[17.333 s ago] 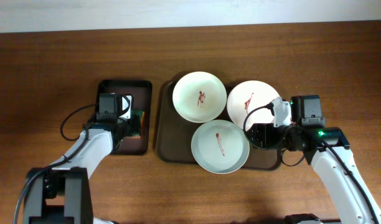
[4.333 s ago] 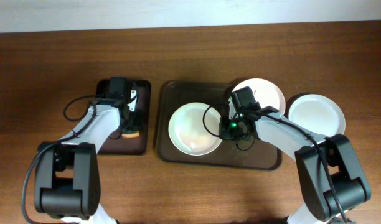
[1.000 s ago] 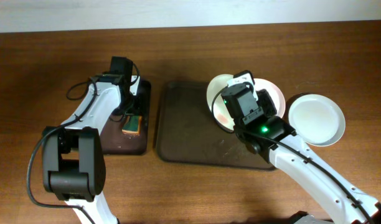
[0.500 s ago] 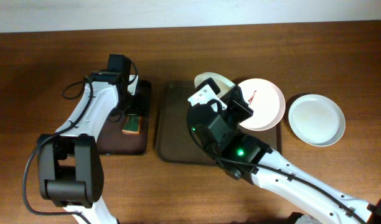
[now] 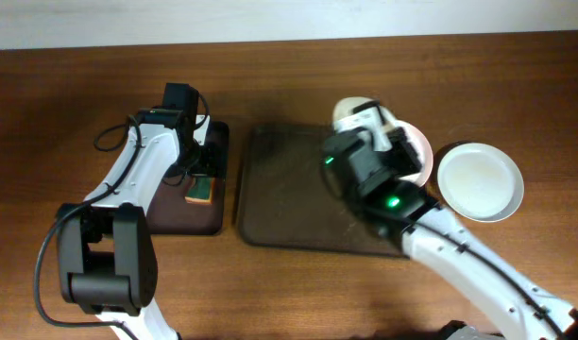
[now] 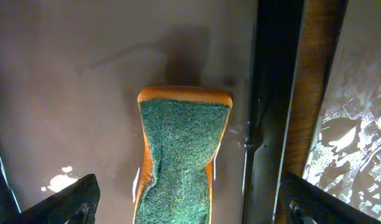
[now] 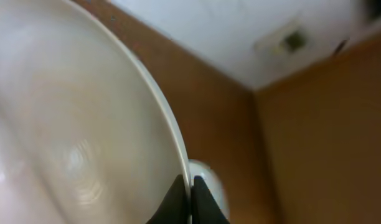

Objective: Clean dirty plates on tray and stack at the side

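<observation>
The pale plate needs to go down onto the clean white plate [image 5: 480,182] [image 7: 209,188] next, after my right gripper swings off the brown tray.
My right gripper [image 7: 192,190] is shut on the rim of a pale plate [image 7: 78,124] and holds it tilted, high above the table. In the overhead view this held plate [image 5: 349,110] peeks out past the right arm, over the far right part of the dark brown tray [image 5: 289,203]. A second plate [image 5: 419,154] with a red smear lies at the tray's far right corner, mostly hidden by the arm. A clean white plate [image 5: 480,181] rests on the bare wood right of the tray. My left gripper [image 6: 184,210] hangs open over the sponge.
The green-and-yellow sponge [image 6: 181,149] lies on the small black tray [image 5: 171,212] left of the brown tray, between the left fingers [image 6: 63,204] without touching them. A strip of wood tabletop [image 6: 315,74] separates the two trays.
The left jaws have spread wider, leaving the sponge lying on the black tray. The right arm has swung the held plate left and then back right, above the tray.
</observation>
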### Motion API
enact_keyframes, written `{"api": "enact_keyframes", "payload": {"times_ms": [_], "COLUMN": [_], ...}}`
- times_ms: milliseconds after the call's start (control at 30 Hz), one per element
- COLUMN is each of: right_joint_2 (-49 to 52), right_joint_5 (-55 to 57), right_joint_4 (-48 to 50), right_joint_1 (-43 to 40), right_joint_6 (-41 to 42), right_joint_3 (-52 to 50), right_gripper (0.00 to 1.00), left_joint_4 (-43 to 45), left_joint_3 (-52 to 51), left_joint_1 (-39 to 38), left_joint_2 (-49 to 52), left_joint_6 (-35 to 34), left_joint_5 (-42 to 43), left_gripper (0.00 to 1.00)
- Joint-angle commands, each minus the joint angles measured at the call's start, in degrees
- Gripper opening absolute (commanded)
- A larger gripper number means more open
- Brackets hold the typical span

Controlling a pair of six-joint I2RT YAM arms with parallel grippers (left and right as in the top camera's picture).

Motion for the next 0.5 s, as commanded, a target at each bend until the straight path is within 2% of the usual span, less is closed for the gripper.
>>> {"api": "enact_keyframes", "payload": {"times_ms": [0, 167, 233, 367, 467], "right_joint_2": [-1.2, -1.5, -1.3, 0.1, 2.8], "right_joint_5": [-18.2, -46.9, -55.3, -59.2, -59.2], "right_joint_4": [-1.9, -3.9, -4.6, -8.7, -9.6], "right_joint_1": [-11.0, -34.7, -43.5, -56.7, -62.8], "right_joint_6": [14.1, 24.9, 25.9, 25.9, 25.9], "right_joint_3": [0.7, 0.7, 0.7, 0.6, 0.1], "right_gripper": [0.04, 0.04, 0.04, 0.04, 0.04], "left_joint_4": [-0.1, -0.3, -0.3, -0.3, -0.3], "left_joint_3": [1.0, 1.0, 1.0, 1.0, 1.0], "left_joint_1": [0.1, 0.1, 0.1, 0.1, 0.1], "left_joint_2": [-1.6, -1.6, -1.6, -1.6, -1.6], "left_joint_6": [0.5, 0.5, 0.5, 0.5, 0.5], "left_joint_5": [0.2, 0.2, 0.2, 0.2, 0.2], "left_gripper": [0.89, 0.89, 0.89, 0.89, 0.89]}}
